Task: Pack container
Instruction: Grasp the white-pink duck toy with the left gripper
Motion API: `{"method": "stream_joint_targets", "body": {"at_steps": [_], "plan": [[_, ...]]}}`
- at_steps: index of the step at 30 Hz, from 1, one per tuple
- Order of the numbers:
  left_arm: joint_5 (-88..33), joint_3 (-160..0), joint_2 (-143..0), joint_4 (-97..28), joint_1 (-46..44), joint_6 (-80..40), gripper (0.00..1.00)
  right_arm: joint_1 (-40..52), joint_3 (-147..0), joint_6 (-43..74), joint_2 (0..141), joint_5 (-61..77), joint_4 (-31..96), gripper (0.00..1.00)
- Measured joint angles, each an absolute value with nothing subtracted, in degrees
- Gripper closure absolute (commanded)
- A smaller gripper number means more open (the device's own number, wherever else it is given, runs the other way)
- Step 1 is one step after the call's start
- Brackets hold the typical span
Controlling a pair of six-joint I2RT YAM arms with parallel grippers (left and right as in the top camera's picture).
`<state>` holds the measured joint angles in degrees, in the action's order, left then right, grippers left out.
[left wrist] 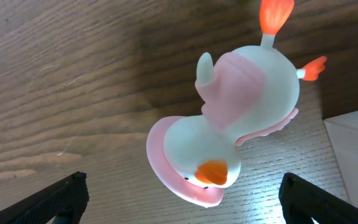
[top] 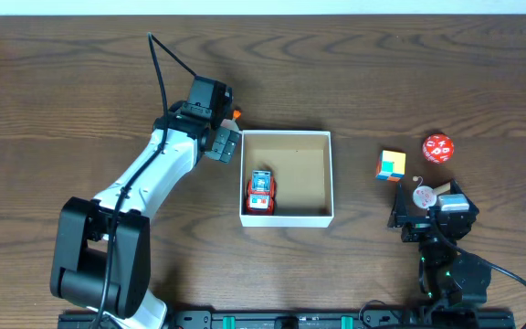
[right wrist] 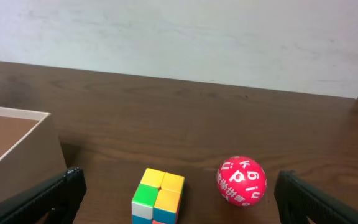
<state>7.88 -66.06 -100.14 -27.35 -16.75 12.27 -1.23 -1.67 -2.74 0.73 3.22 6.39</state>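
Observation:
The duck toy's white head (left wrist: 195,150) is still below the open fingers of my left gripper, so I will move that gripper down onto it next and close there.
The container (top: 331,174) is a square white cardboard box, brown inside, at the table's middle. A red toy car (top: 260,193) lies in its front left corner. My left gripper (top: 225,144) is open just off the box's back left corner. In the left wrist view (left wrist: 182,190) its fingers stand wide on either side of a white duck toy (left wrist: 241,118) with a pink hat, which lies on the wood and is not gripped. My right gripper (top: 427,203) is open and empty right of the box, also seen in the right wrist view (right wrist: 179,186).
A multicoloured cube (top: 391,165) (right wrist: 158,196) and a red ball with white letters (top: 437,147) (right wrist: 241,180) sit on the table ahead of my right gripper. The box's wall (right wrist: 30,134) is at the left of the right wrist view, and its corner (left wrist: 353,143) is beside the duck.

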Motion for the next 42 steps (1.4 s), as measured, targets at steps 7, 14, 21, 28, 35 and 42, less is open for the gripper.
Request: {"method": "stream_joint_targets", "body": {"at_steps": [7,14,21,28,35,42], "plan": [[7.88,-66.06,-102.32,-27.18,-15.33,13.21,0.02,-1.23,-1.67,-2.74,0.73,3.22,6.39,0.01],[6.44,-66.06,-103.02,-26.15,-14.70,14.76,0.02,-1.23,-1.67,-2.74,0.73,3.20,6.39,0.01],[2.90,-66.06,-103.11,-25.89,-14.72,16.78,0.01,-1.23,-1.67,-2.74,0.73,3.20,6.39,0.01],[1.85,-66.06,-104.90,-26.61,-14.72,17.21,0.54,-1.23,-1.67,-2.74,0.73,3.22,6.39,0.01],[1.93,-66.06,-105.30,-26.50,-14.68,17.78,0.88,-1.23,-1.67,-2.74,0.73,3.20,6.39,0.01],[5.26,-66.06,-104.25,-26.79,-14.68,17.98,0.94,-1.23,-1.67,-2.74,0.73,3.22,6.39,0.01]]}}
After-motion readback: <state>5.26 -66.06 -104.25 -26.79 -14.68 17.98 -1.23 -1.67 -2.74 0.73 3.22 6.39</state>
